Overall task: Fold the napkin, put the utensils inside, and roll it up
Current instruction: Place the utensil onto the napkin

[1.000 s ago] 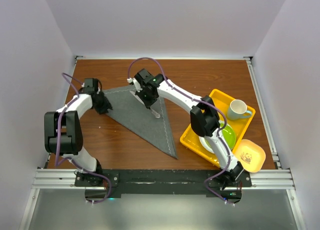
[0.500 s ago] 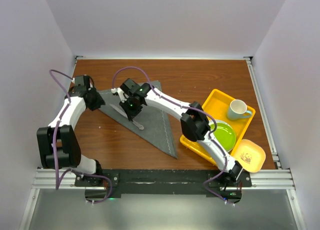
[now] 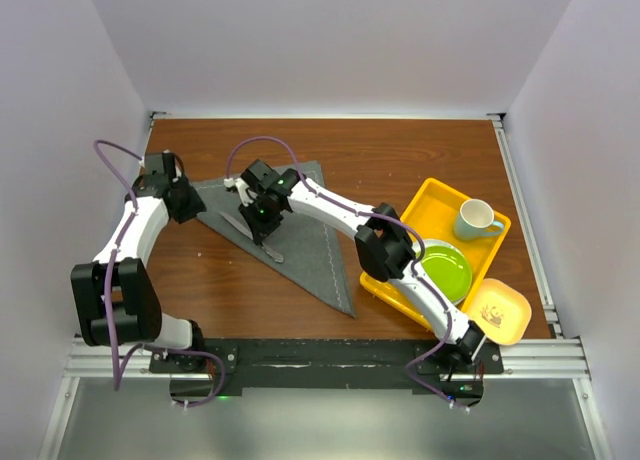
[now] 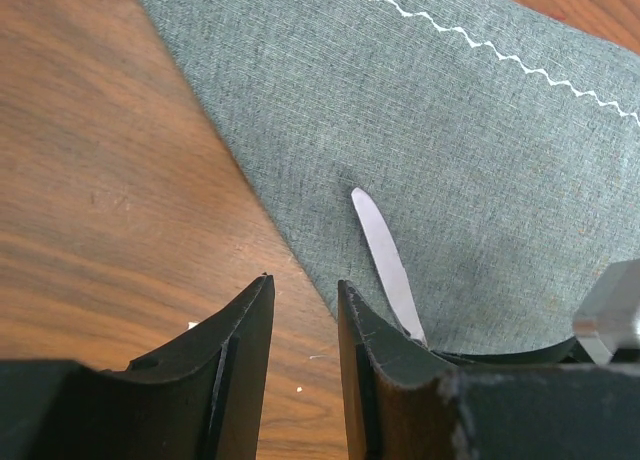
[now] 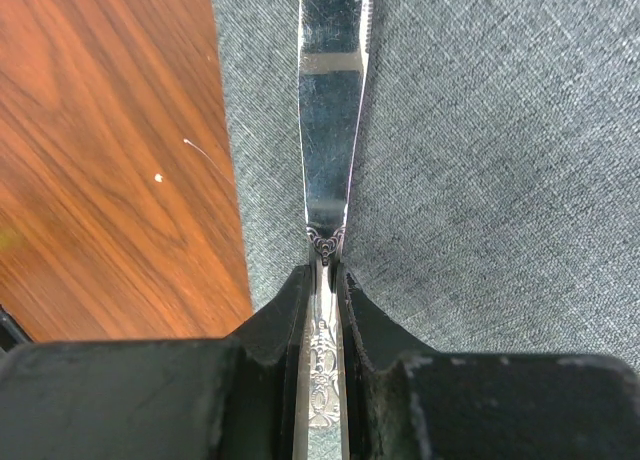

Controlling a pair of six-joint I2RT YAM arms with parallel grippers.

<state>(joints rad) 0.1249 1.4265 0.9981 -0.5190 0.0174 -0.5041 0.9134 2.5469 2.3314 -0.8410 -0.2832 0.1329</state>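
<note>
I will next move my left gripper to the left in the top view and down to the napkin's narrow end below it, since bare wood is between its fingers.
The napkin (image 3: 305, 235) lies folded into a dark grey triangle on the wooden table, also in the left wrist view (image 4: 470, 130) and the right wrist view (image 5: 490, 150). My right gripper (image 3: 262, 216) (image 5: 325, 277) is shut on the ornate handle of a silvery knife (image 5: 331, 110), one of the utensils. Its blade (image 3: 271, 249) (image 4: 384, 256) points toward the far left over the cloth. My left gripper (image 3: 186, 201) (image 4: 303, 288) stands open at the napkin's left edge, with only bare wood and a bit of the cloth's edge between its fingers.
A yellow tray (image 3: 430, 192) at the right holds a white mug (image 3: 476, 218) and a green plate (image 3: 447, 270). A small yellow dish (image 3: 500, 310) sits beside it at the front right. White walls close in the table on three sides.
My right gripper has carried the knife leftward across the napkin toward its left side. My left gripper has moved to the left, toward the cloth's corner.
</note>
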